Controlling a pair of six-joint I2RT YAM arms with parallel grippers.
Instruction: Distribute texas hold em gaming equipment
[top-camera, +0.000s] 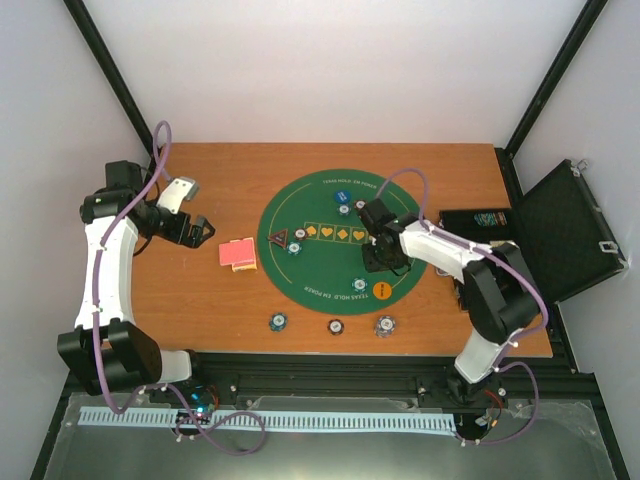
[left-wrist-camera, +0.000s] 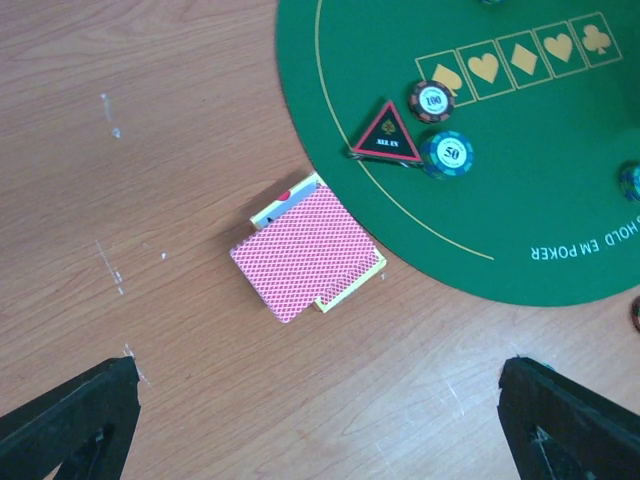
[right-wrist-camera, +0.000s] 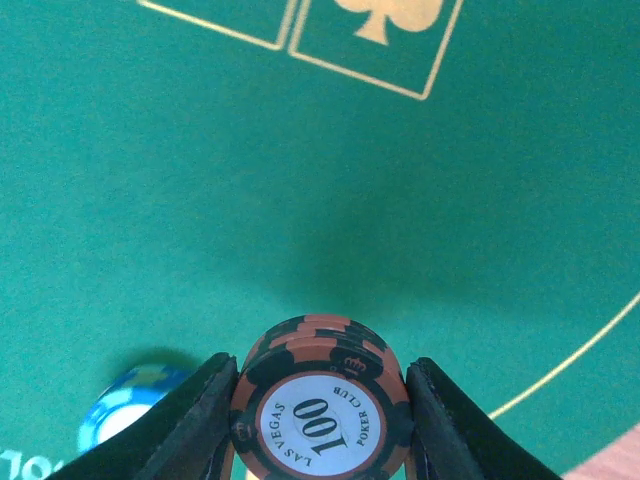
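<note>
The stack comes down with my right gripper onto the bare mat (top-camera: 381, 273) beside the blue chip next for release, since the chips by the triangular marker also stand paired.
My right gripper (right-wrist-camera: 320, 415) is shut on a small stack of black-and-orange 100 chips (right-wrist-camera: 322, 385) over the green mat (right-wrist-camera: 300, 200); from above it (top-camera: 385, 262) is over the mat's right half. A blue chip (right-wrist-camera: 125, 405) lies just left of it. My left gripper (left-wrist-camera: 320, 425) is open and empty above bare wood, near a stack of red-backed cards (left-wrist-camera: 305, 250), which also shows from above (top-camera: 238, 253). The black-red triangular marker (left-wrist-camera: 386, 135), a 100 chip (left-wrist-camera: 432, 101) and a blue 50 chip (left-wrist-camera: 446, 154) sit at the mat's left edge. An orange button (top-camera: 381, 290) lies on the mat's near side.
Three chips (top-camera: 278, 321), (top-camera: 335, 326), (top-camera: 385, 324) lie on the wood along the table's near edge. Two more chips (top-camera: 343, 203) sit at the mat's far side. A black open case (top-camera: 560, 230) and a dark box (top-camera: 478, 220) stand at the right.
</note>
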